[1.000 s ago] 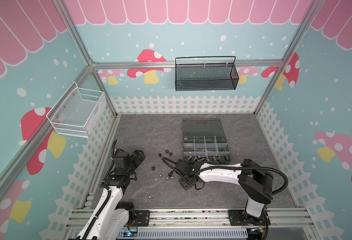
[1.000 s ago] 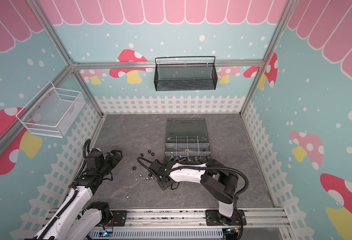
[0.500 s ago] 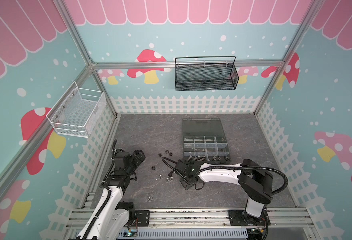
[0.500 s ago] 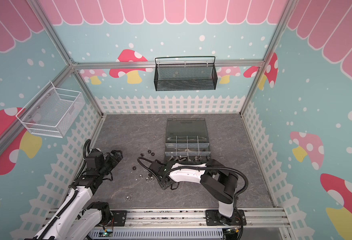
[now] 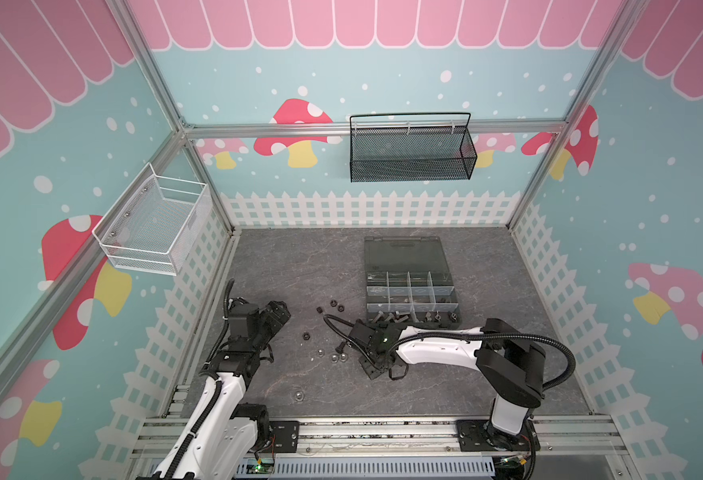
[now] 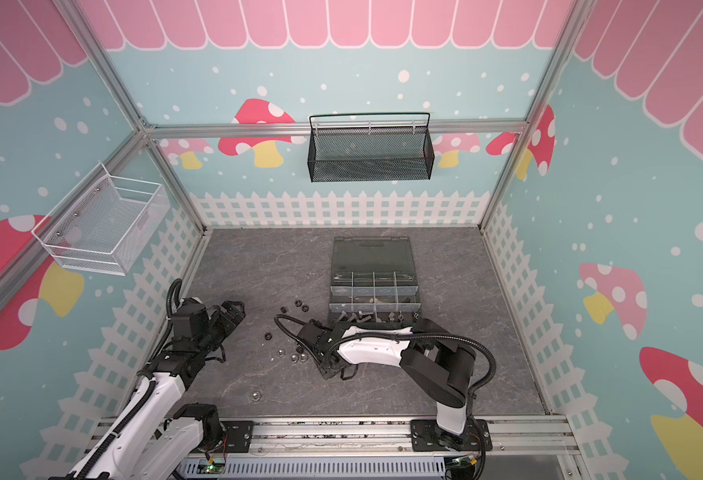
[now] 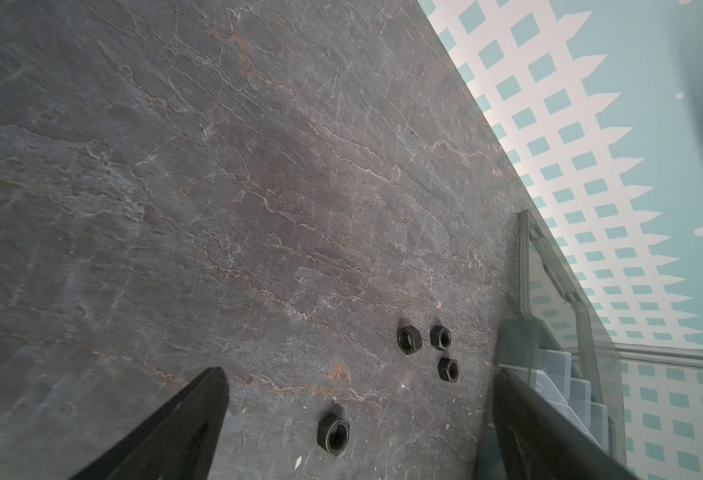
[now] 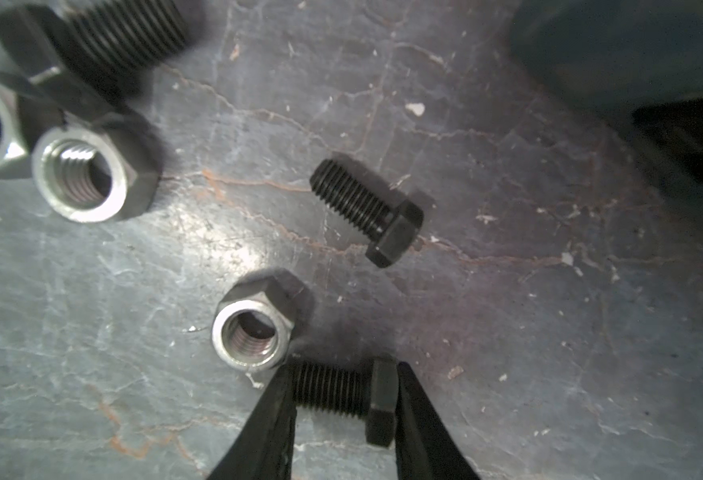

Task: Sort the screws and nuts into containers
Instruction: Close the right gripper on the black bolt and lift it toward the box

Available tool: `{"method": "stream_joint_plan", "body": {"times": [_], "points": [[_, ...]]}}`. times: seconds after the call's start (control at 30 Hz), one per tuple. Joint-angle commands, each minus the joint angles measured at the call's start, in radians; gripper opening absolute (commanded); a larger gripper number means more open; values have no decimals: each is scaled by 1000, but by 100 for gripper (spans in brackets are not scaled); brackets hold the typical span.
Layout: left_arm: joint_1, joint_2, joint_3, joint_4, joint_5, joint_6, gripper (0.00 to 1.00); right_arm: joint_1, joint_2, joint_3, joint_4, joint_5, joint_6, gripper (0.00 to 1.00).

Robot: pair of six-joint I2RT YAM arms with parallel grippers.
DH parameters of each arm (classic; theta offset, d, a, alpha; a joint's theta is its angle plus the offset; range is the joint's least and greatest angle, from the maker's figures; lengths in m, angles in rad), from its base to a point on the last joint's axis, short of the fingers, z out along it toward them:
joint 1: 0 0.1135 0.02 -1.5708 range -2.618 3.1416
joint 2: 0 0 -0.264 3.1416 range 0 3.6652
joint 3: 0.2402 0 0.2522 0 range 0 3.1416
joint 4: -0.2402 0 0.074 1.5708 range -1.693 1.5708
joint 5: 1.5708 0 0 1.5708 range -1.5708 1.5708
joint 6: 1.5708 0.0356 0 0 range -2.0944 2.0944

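Note:
My right gripper lifts outward over the box's middle-row section (image 5: 442, 294) farthest from my left gripper next and releases the small black screw, since the box stands outward of it.
In the right wrist view my right gripper (image 8: 343, 399) is shut on a small black screw (image 8: 337, 392), one finger on its threaded tip and one on its hex head, low over the slate floor. Beside it sit a silver nut (image 8: 252, 334) and a second black screw (image 8: 366, 212). More silver nuts (image 8: 85, 178) lie farther off. My left gripper (image 7: 360, 374) hangs open over several black nuts (image 7: 333, 432), holding nothing. The containers (image 5: 410, 291) are compartments of an open grey organizer box, and the front row holds several screws (image 5: 391, 318).
Loose black nuts (image 5: 335, 305) and silver nuts (image 5: 334, 357) are scattered between the two arms, with one silver nut (image 5: 298, 395) nearer the front rail. A black mesh basket (image 5: 410, 149) and a white wire basket (image 5: 154, 224) hang on the walls.
The right gripper's jaws have closed in onto the black screw. Both arms have stayed where they were, and the left gripper stays open.

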Motion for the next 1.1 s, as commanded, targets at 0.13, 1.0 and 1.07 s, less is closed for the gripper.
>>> {"method": "stream_joint_plan", "body": {"times": [0.13,1.0,1.07], "points": [[6,-3,-7,2,-10,1,100,-11,-51,6,-47,22,14,26],[6,44,18,28,-2,5,100,-638,-361,-38,27,57,-130,22],[7,46,19,28,-6,6,100,-685,-351,-37,49,31,-147,22]]}}
